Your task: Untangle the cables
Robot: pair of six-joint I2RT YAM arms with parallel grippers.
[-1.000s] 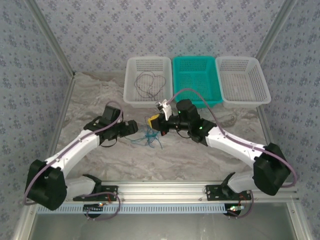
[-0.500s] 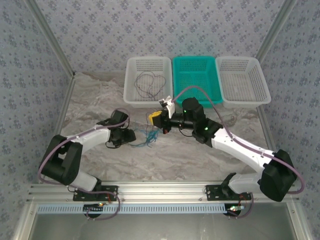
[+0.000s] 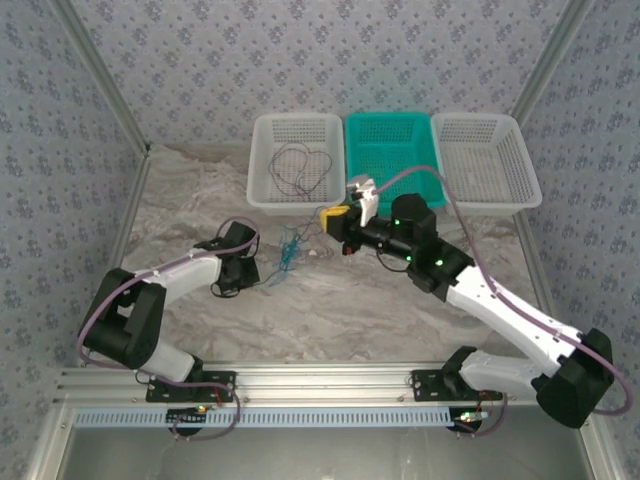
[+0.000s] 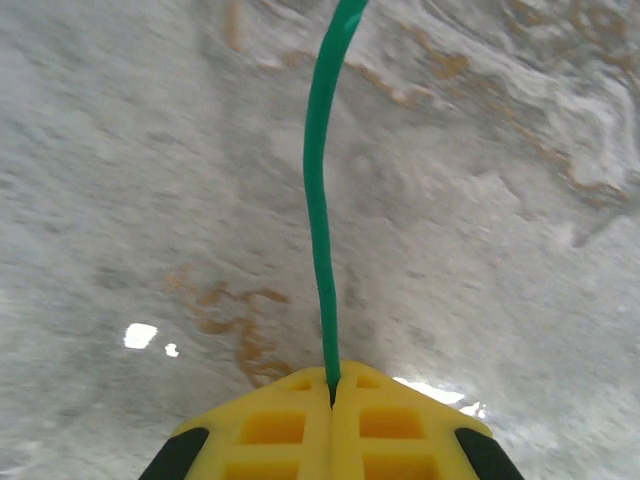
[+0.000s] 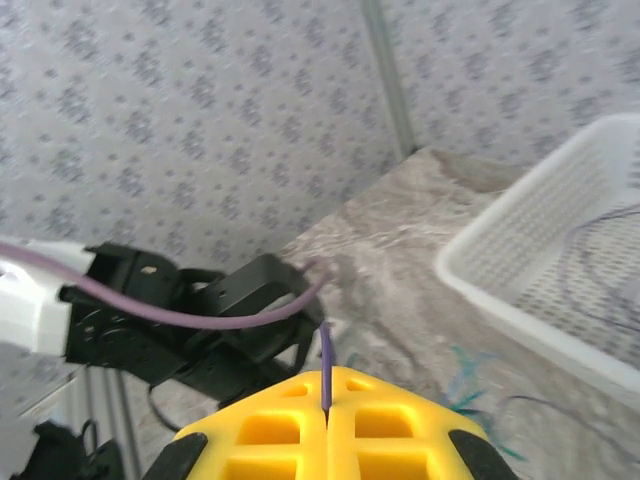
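Observation:
My left gripper draws the green cable low onto the bare tabletop beside it, opposite the tangle, and releases it next, since loose cable pieces lie bunched nearby.
My left gripper (image 3: 258,274) sits low on the table, and its yellow jaws (image 4: 331,385) are shut on the green cable (image 4: 318,200), which runs straight away from the tips. My right gripper (image 3: 326,217) hovers near the white basket, its jaws (image 5: 326,408) shut on the thin purple cable (image 5: 325,360). Between the two grippers a loose tangle of green, blue and purple cables (image 3: 290,250) stretches over the marbled table; it also shows as blurred strands (image 5: 470,385) in the right wrist view. A dark cable (image 3: 300,165) lies looped inside the left white basket (image 3: 262,190).
Three baskets stand in a row at the back: the left white one, a teal basket (image 3: 352,150) and a right white basket (image 3: 530,190). The left arm (image 5: 200,320) shows beyond my right jaws. Patterned walls enclose the table on three sides.
The left gripper dropped to the table and shut on the green cable. The right gripper moved up and right toward the baskets, drawing the tangle out.

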